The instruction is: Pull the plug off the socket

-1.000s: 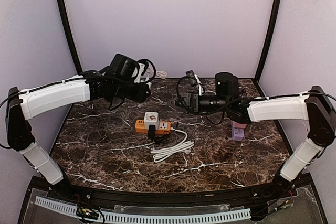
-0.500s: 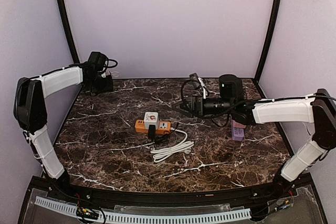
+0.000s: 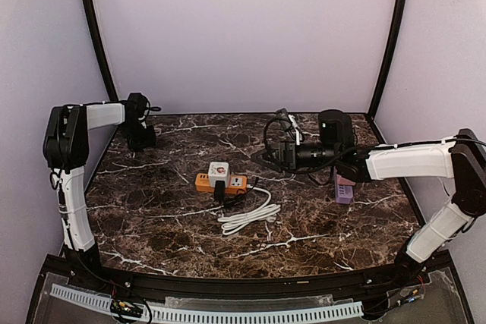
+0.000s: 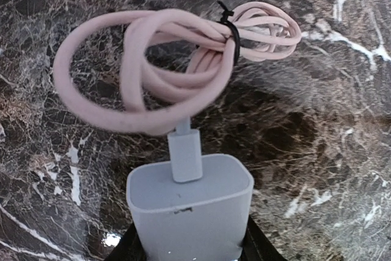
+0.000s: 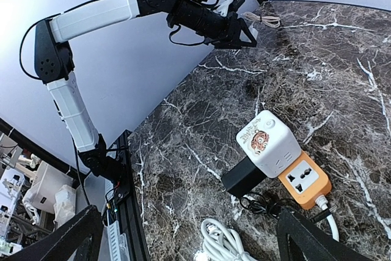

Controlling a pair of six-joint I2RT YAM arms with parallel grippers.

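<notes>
Next, my left gripper lowers the plug onto the marble, then lets go of it. The plug hangs just above the marble, free of the socket.
My left gripper (image 4: 189, 250) is shut on the plug (image 4: 189, 209), a white charger block with a coiled pink cable (image 4: 171, 71) hanging from it just above the marble. In the top view the left gripper (image 3: 141, 136) is low at the table's far left corner. The socket (image 3: 219, 171), a white cube with a tiger sticker, sits on an orange power strip (image 3: 237, 183) at the middle. My right gripper (image 3: 267, 153) hovers open to the right of it, apart from it. In the right wrist view the socket (image 5: 269, 145) lies beyond the wide-spread fingers (image 5: 58, 236), toward the right.
A black adapter (image 5: 243, 176) is still plugged into the cube's near side. The strip's white cord (image 3: 247, 216) lies coiled in front. A purple object (image 3: 345, 189) stands at the right edge under the right arm.
The left arm has swung from the back middle to the far left corner and come down, carrying the plug and its pink cable. The right arm has shifted slightly to the right.
</notes>
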